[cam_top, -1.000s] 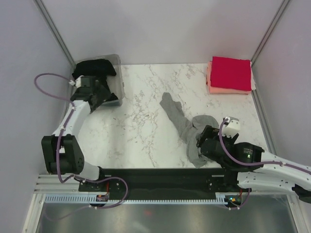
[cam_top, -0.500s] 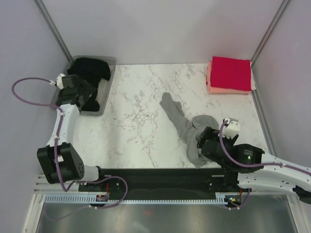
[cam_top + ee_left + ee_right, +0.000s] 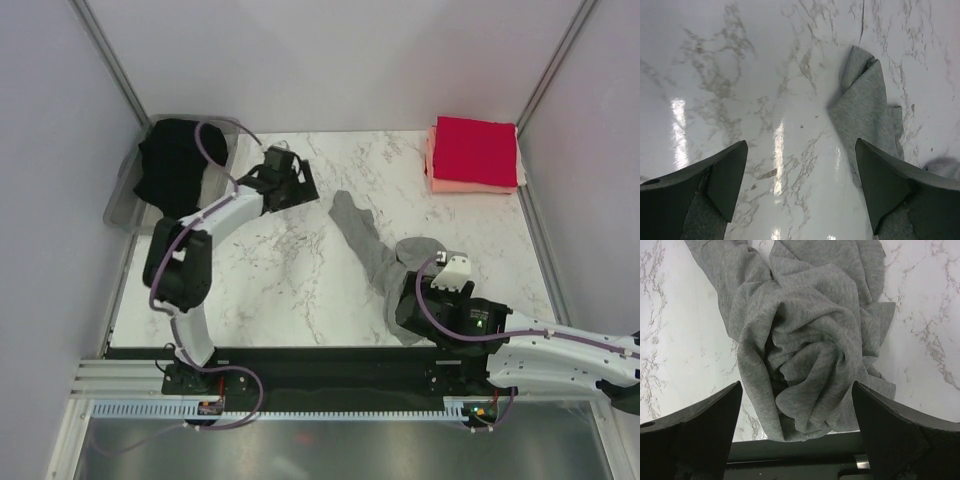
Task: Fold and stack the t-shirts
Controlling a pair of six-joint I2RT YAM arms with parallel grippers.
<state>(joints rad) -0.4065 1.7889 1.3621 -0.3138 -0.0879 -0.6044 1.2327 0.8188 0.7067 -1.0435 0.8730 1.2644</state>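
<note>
I will lower my left gripper and move it sideways onto the fold at the grey t-shirt's stretched end (image 3: 347, 207) (image 3: 860, 75), because only marble is between its open fingers.
A heather-grey t-shirt (image 3: 372, 255) lies crumpled on the marble, one end stretched toward the back (image 3: 865, 100) and a bunched heap (image 3: 810, 355) at the front edge. My left gripper (image 3: 300, 187) is open just left of the stretched end, with only bare marble between its fingers (image 3: 727, 182). Over the heap my right gripper (image 3: 405, 308) stands open, its fingers (image 3: 890, 432) on either side of the cloth and not touching it. A black t-shirt (image 3: 172, 165) sits in the bin. A red folded t-shirt (image 3: 476, 148) rests on a salmon-pink one (image 3: 465, 186) at the back right.
The clear plastic bin (image 3: 122, 205) sits at the table's back left corner, against the left wall. A black rail (image 3: 790, 460) runs along the near edge under the grey heap. Grey walls close in both sides of the table.
My left arm has swung from the bin at the back left out over the table toward the grey t-shirt's far end. The right gripper has shifted slightly left over the heap.
</note>
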